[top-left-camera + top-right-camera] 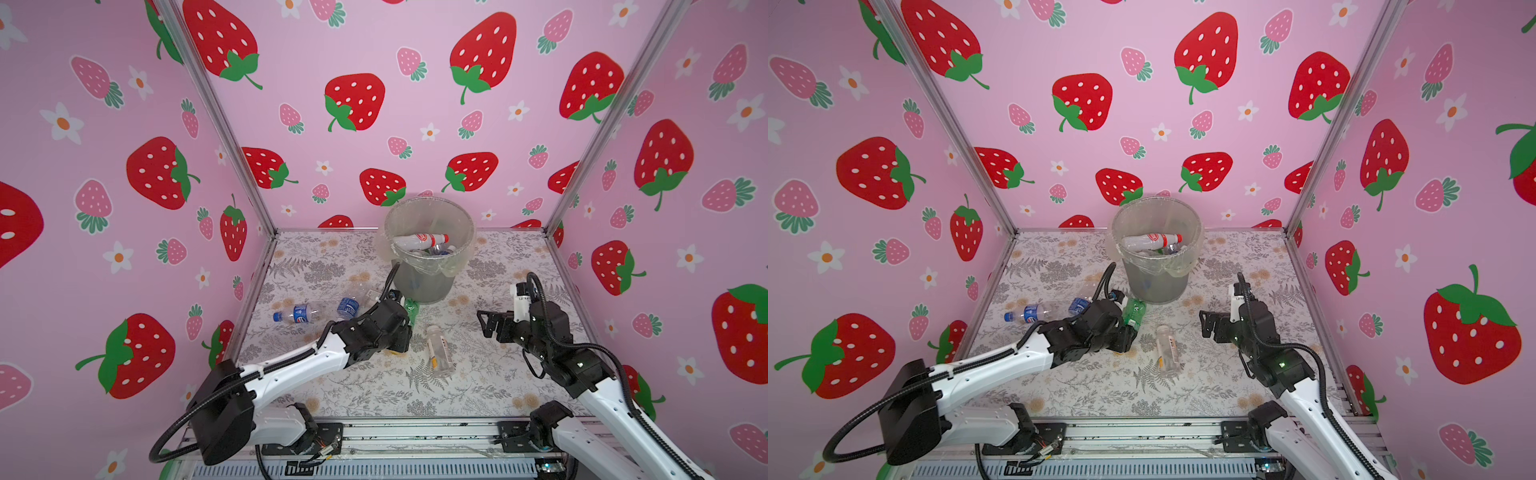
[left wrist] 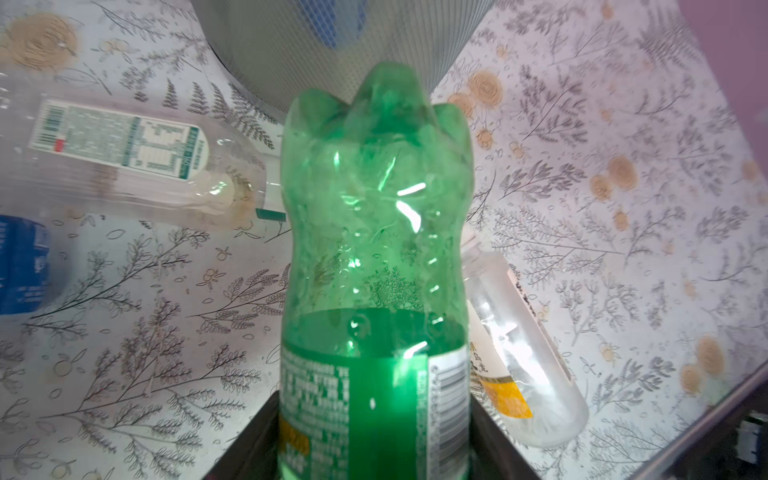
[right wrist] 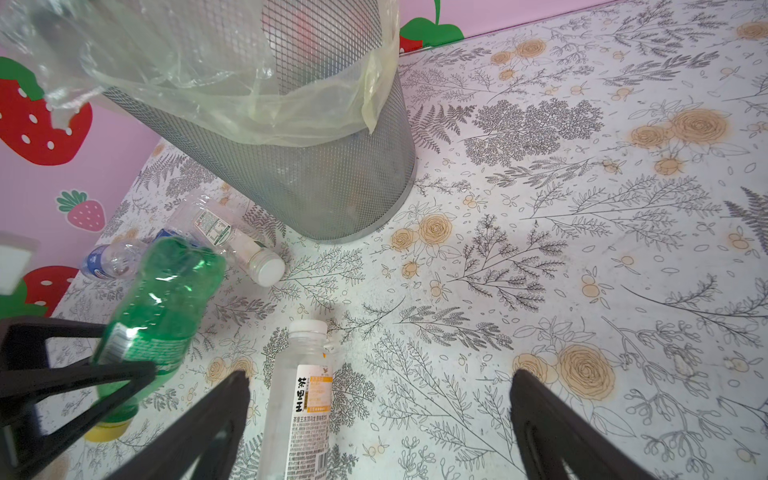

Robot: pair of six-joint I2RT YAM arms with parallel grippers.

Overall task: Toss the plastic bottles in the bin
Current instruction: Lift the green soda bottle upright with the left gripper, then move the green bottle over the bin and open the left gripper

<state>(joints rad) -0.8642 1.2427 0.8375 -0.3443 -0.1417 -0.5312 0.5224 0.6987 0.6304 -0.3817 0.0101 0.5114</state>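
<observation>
The bin's rim is higher than the green bottle (image 1: 411, 309). My left gripper should next rise with the bottle, carry it outward to the bin's opening (image 1: 430, 227) and release it.
My left gripper (image 2: 374, 440) is shut on a green bottle (image 2: 374, 249) around its labelled middle. The green bottle (image 1: 411, 309) (image 3: 162, 303) is tilted, its base raised toward the bin (image 1: 419, 286) and its yellow cap low near the table. The grey mesh bin (image 1: 1154, 286) (image 3: 332, 178) has a clear liner and holds several bottles, a white one with a red label (image 1: 422, 240) on top. My right gripper (image 3: 380, 376) (image 1: 488, 324) hangs open above the table, beside a whitish bottle with a yellow label (image 3: 301, 399) (image 1: 439, 349).
Two clear bottles with blue labels (image 1: 297, 313) (image 1: 348, 307) lie left of the bin. A clear bottle with a green-white label (image 3: 216, 228) (image 2: 124, 153) lies by the bin's foot. Pink strawberry walls enclose the table on three sides.
</observation>
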